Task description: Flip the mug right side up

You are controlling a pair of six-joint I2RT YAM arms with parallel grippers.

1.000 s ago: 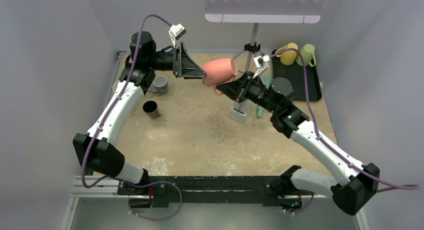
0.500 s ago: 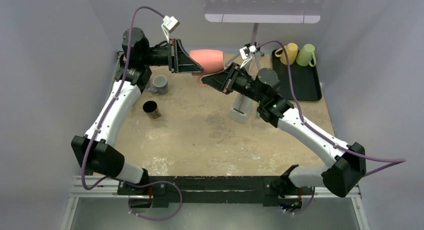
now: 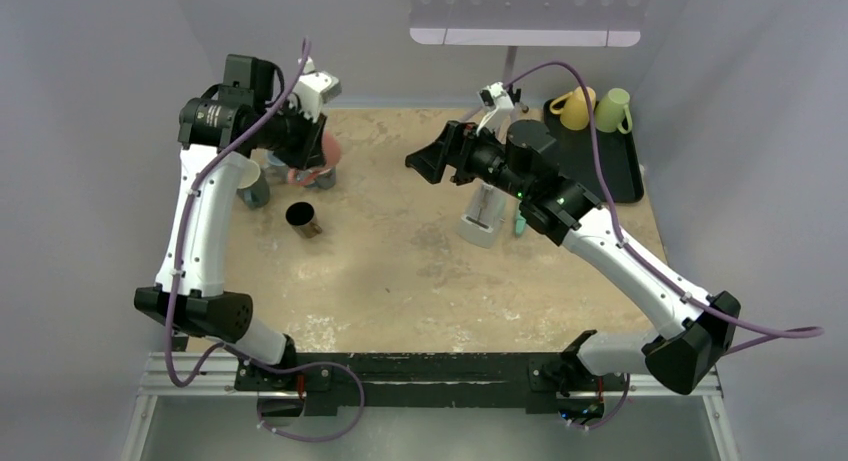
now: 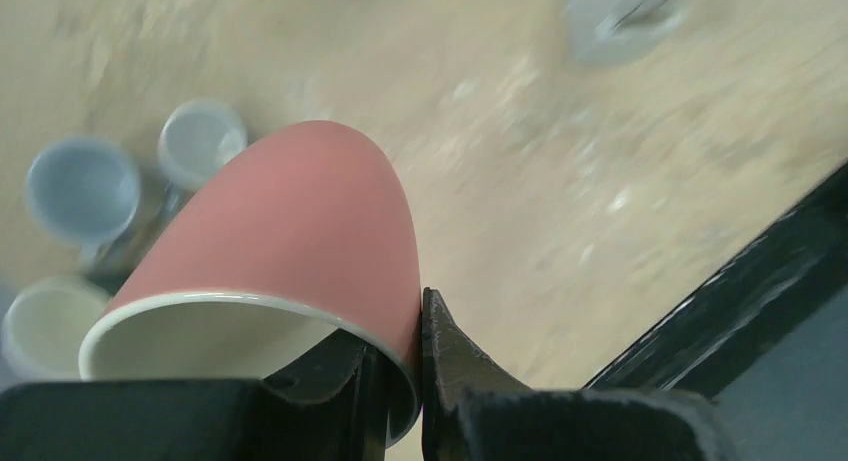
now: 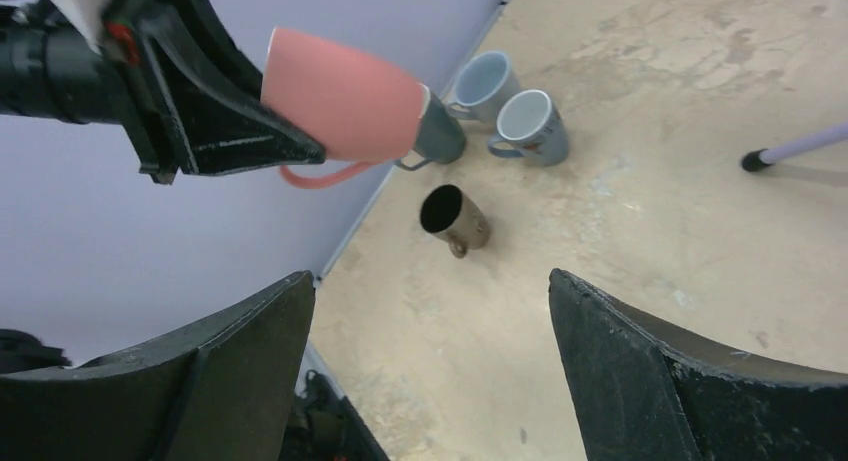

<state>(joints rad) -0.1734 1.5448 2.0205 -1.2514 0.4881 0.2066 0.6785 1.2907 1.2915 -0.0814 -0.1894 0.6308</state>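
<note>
My left gripper holds the tilted pink mug. It will next move down and back to the bare tabletop (image 3: 250, 231) beside the brown mug, tip the pink mug upright and release it.
The pink mug (image 3: 328, 149) hangs in the air over the table's far-left corner, roughly upright with its mouth up and its handle towards the front. My left gripper (image 3: 303, 146) is shut on its rim. In the left wrist view one finger sits inside the mug (image 4: 300, 221) and the other presses on the outer wall, with the gripper (image 4: 398, 326) at the bottom of the frame. My right gripper (image 3: 428, 163) stands open and empty near the middle back, apart from the mug. The right wrist view has the mug (image 5: 340, 96) at the upper left, beyond the wide-open right gripper (image 5: 425, 291).
Grey mugs (image 5: 530, 126) (image 5: 485, 81) stand under the pink mug, with a brown mug (image 3: 303, 219) nearer. A black tray (image 3: 622, 171) at back right holds a yellow mug (image 3: 575, 106) and a green mug (image 3: 612, 109). A white stand (image 3: 483, 219) is under the right arm.
The right gripper has opened and let go of the mug. The left gripper has shut on the rim and swung the mug left, towards the far-left corner.
</note>
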